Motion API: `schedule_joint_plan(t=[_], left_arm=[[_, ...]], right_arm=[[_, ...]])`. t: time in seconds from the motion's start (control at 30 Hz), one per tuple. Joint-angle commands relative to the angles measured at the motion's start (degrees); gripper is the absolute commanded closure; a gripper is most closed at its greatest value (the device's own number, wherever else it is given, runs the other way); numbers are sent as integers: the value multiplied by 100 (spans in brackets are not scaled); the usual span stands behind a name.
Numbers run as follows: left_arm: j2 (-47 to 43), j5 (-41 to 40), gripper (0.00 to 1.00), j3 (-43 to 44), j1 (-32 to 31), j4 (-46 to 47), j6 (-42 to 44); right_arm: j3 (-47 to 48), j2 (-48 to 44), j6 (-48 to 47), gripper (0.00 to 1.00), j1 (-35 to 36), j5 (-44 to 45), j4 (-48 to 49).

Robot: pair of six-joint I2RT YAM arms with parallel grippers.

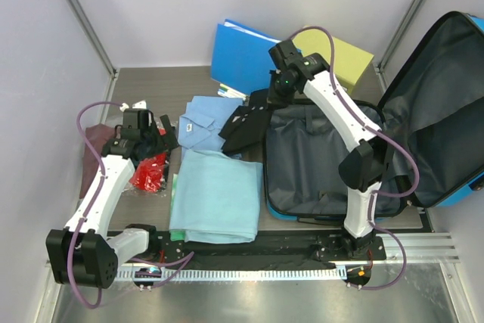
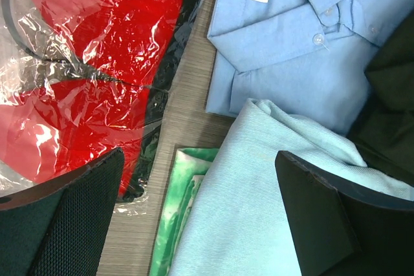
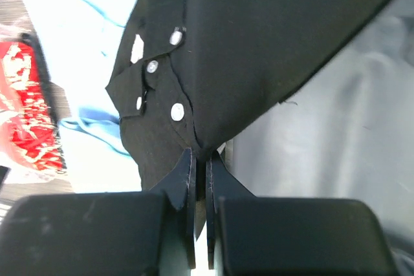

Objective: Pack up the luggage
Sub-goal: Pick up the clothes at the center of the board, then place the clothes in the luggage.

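Note:
The shirt hangs over the luggage's rim, so the right gripper next needs to go to the right in the top view and down over the luggage's bare lining [image 1: 324,134] [image 3: 330,140] to let go.
The luggage [image 1: 321,175] lies open at the right, its dark grey lining [image 3: 343,134] bare and its blue lid [image 1: 446,104] propped up. My right gripper [image 1: 266,102] [image 3: 200,159] is shut on a fold of a black button shirt [image 1: 243,125] [image 3: 259,43], which hangs over the luggage's left rim. My left gripper [image 1: 156,140] [image 2: 197,182] stands open above the table. One of its fingers is over a red item in clear plastic [image 2: 84,63], the other over a folded light-teal cloth [image 2: 259,211].
A folded blue button shirt [image 1: 204,122] [image 2: 304,56] lies behind the teal cloth [image 1: 215,194]. A green-white patterned piece [image 2: 178,211] pokes out under it. A blue folder [image 1: 242,54] and a yellow-green box [image 1: 340,54] stand at the back. A maroon cloth [image 1: 94,145] lies far left.

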Motion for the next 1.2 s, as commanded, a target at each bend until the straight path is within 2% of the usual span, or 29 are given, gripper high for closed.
schedule_joint_plan(t=[0.0,0.23,0.43,0.8,1.17], left_arm=[[-18,88,0,-44,-19,201,49],[-44,79,0,-53,-19,193,84],[-79,88,0,-140,-19,254,57],[-132,61,0,-176,-11,237,75],[-106,17,0,-97,-19,237,154]], right_arm=[[-328,-593,-328,99,-198,61,-508],[-1496,-1358,-662,99,-629,44,-569],[-2130,-1622,-1408,99,-1183,8,-648],[-2368,-1342,-2296,99,-1666,333,-386],[-2903,-964,-2570,99,-1956,702,89]])
